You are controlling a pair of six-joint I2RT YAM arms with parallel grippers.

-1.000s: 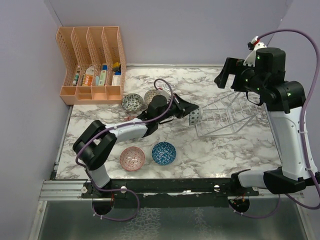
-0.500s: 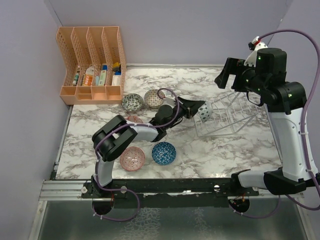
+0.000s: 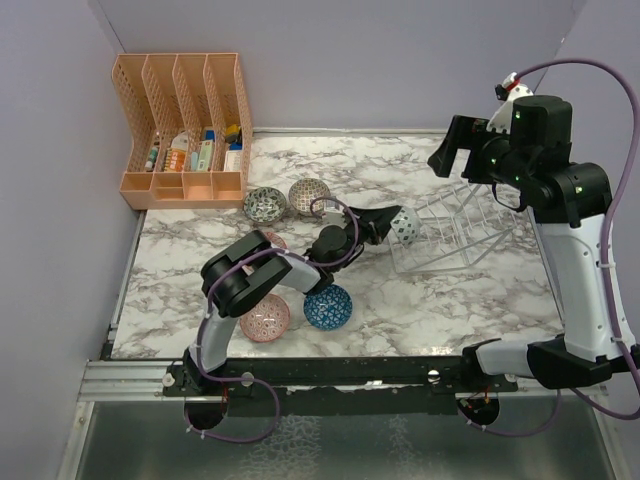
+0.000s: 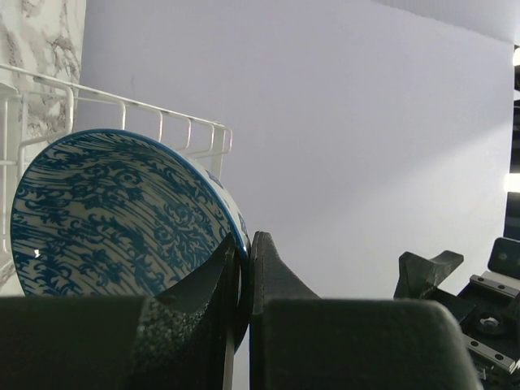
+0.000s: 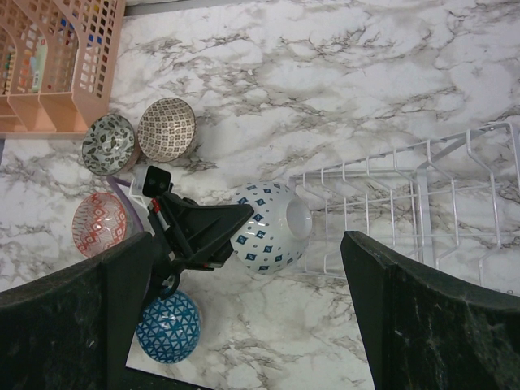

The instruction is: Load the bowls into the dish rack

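Observation:
Down and to the right in the top view, I should ease my left gripper toward the dish rack's end wires because the blue-and-white bowl hangs short of them, then release.
My left gripper (image 3: pixel 390 220) is shut on the rim of a blue-and-white bowl (image 3: pixel 405 226) and holds it on edge at the left end of the white wire dish rack (image 3: pixel 455 235). In the left wrist view the bowl (image 4: pixel 114 211) is pinched between my fingers (image 4: pixel 272 268), with the rack wires (image 4: pixel 162 114) just behind. My right gripper (image 3: pixel 462 148) is open and empty, high above the rack. On the table are a blue bowl (image 3: pixel 328 306), a pink bowl (image 3: pixel 265 316), a grey-green bowl (image 3: pixel 265 204), a beige-brown bowl (image 3: pixel 309 196) and a red bowl (image 5: pixel 99 223).
A peach slotted organizer (image 3: pixel 185 130) with small items stands at the back left. The left arm (image 3: pixel 290 265) stretches across the middle of the table, over the red bowl. Purple walls close the left and back sides.
My left gripper has carried the blue-and-white bowl to the right, up to the rack's left end. The right arm has not moved.

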